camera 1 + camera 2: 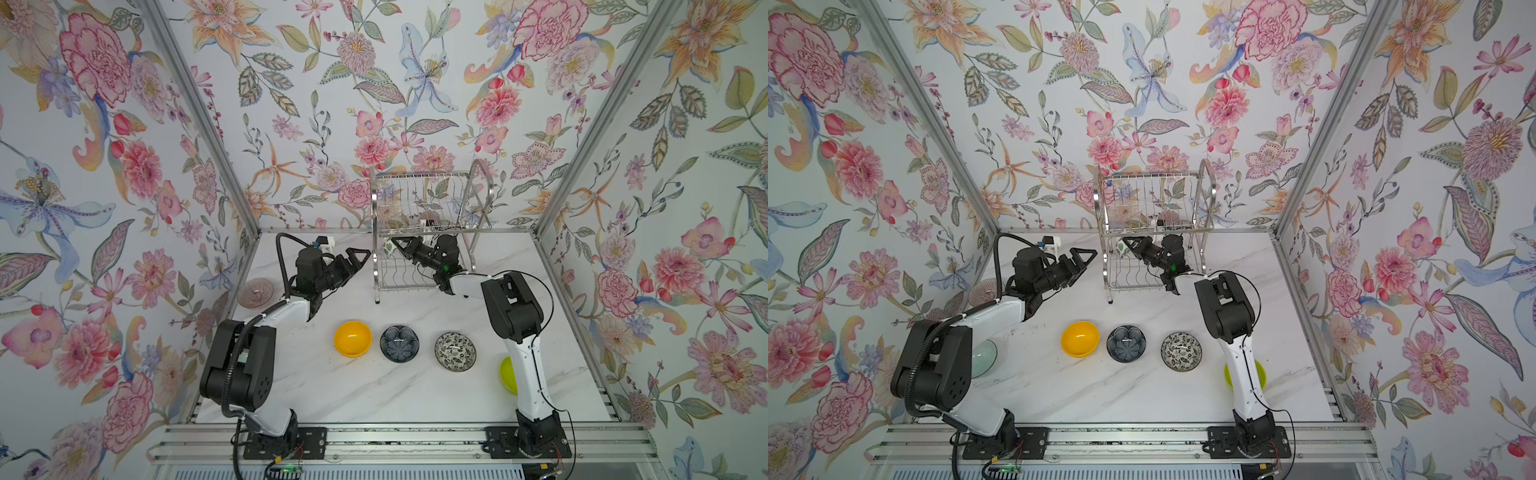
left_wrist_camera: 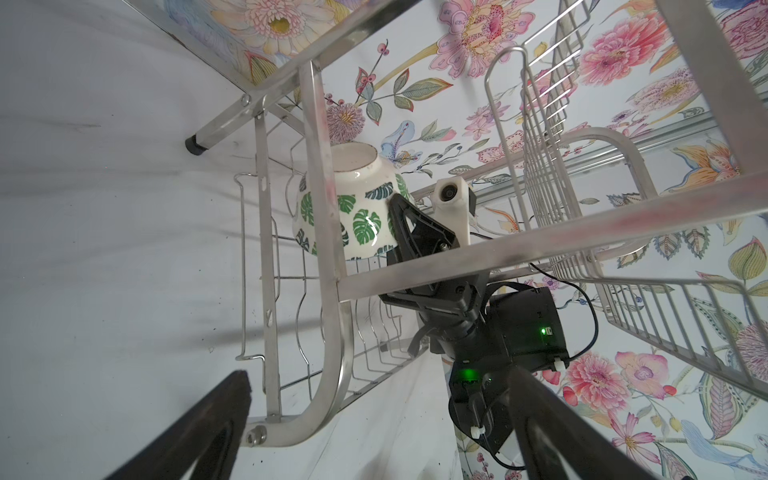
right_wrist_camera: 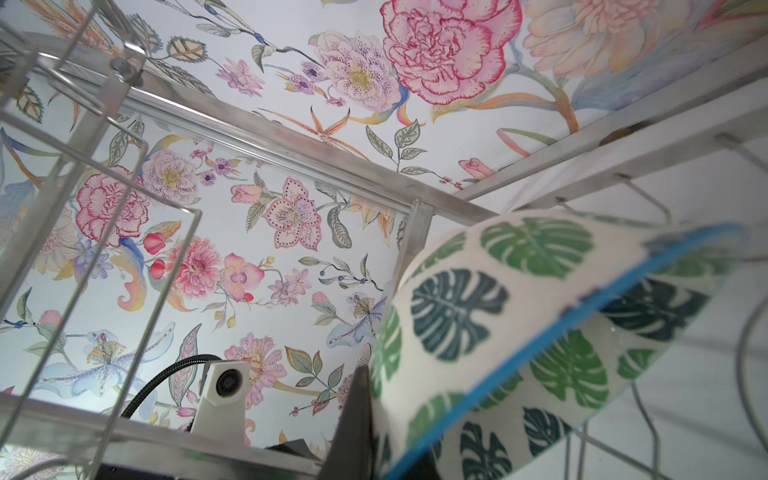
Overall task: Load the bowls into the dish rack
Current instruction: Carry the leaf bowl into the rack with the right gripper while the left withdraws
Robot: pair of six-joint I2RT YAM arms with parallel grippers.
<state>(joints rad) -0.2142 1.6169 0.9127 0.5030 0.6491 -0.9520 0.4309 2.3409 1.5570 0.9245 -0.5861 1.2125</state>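
The far wires of the rack's lower level are bare of other bowls and lie below and outward of the robot's right gripper, so it should lower outward next and let go of the bowl's rim there.
My right gripper is shut on the rim of the green-leaf white bowl, holding it tilted inside the lower tier of the steel dish rack. The right wrist view shows the bowl close up against one dark finger. My left gripper hangs open and empty just left of the rack, and the held bowl shows in its wrist view. On the table in front lie an orange-yellow bowl, a dark blue glass bowl and a black-white floral bowl.
A lime green bowl sits half hidden behind the right arm. A pink glass bowl lies by the left wall. A pale green bowl peeks out beside the left arm's elbow. The rack's upper shelf holds nothing.
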